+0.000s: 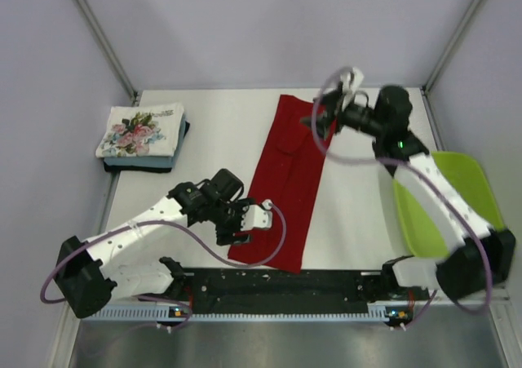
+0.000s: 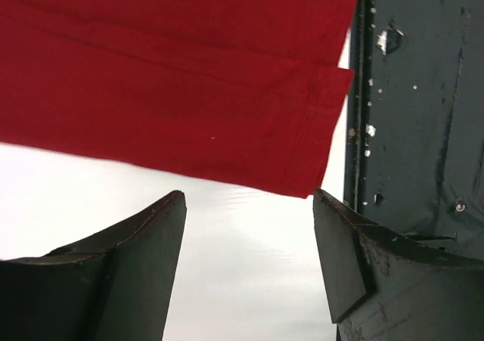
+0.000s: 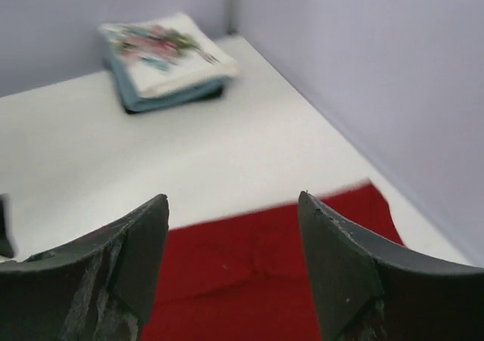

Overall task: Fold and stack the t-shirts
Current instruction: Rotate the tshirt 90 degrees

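Only bare table is between my open fingers, so I'll next lower and shift my left gripper in onto the red t-shirt's near corner just beyond.
A deep red t-shirt point(image 1: 287, 180) lies folded into a long strip down the middle of the white table point(image 1: 220, 139). Its near hem point(image 2: 227, 129) fills the top of the left wrist view. My left gripper point(image 1: 236, 225) hangs open just left of that near end, with only bare table between its fingers point(image 2: 144, 258). Above the strip's far right corner, my right gripper point(image 1: 322, 115) is open and empty over red cloth point(image 3: 249, 280). A folded stack of t-shirts, white floral point(image 1: 140, 130) on top of light blue and dark ones, sits at the far left point(image 3: 162, 57).
A lime-green plastic tray point(image 1: 444, 201) rests at the right edge, partly under the right arm. A black rail point(image 1: 285, 290) runs along the near edge, also in the left wrist view point(image 2: 423, 99). Grey walls enclose the table.
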### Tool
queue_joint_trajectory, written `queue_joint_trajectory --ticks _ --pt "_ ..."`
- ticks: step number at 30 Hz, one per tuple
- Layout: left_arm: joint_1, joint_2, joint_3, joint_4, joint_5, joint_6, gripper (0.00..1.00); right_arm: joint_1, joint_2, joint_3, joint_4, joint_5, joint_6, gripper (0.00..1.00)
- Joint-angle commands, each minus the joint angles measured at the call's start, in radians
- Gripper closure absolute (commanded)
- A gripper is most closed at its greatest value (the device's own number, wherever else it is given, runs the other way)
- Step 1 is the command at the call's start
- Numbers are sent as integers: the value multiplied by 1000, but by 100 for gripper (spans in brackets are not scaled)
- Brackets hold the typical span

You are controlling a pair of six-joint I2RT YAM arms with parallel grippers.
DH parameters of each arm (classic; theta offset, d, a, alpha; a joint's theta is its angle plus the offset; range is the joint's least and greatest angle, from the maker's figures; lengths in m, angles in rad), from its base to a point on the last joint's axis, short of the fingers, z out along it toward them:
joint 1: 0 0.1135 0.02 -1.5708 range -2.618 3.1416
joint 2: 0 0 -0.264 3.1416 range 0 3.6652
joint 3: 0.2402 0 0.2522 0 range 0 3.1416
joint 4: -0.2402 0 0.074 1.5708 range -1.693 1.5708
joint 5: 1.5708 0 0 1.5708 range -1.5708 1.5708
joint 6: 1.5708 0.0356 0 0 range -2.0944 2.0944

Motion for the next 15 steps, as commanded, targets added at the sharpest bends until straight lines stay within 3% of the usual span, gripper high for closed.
queue_joint_trajectory --ticks 1,3,8,15 --pt "4 13 -64 53 153 162 27 114 -291 -449 364 -211 -273 30" --pt "8 15 -90 63 169 217 27 170 -392 -537 278 -216 -348 30" --pt "8 -5 -203 117 108 329 28 420 -521 -620 -221 -155 -704 28" --pt "8 21 -283 140 75 363 27 746 -535 -802 -335 39 -746 28"
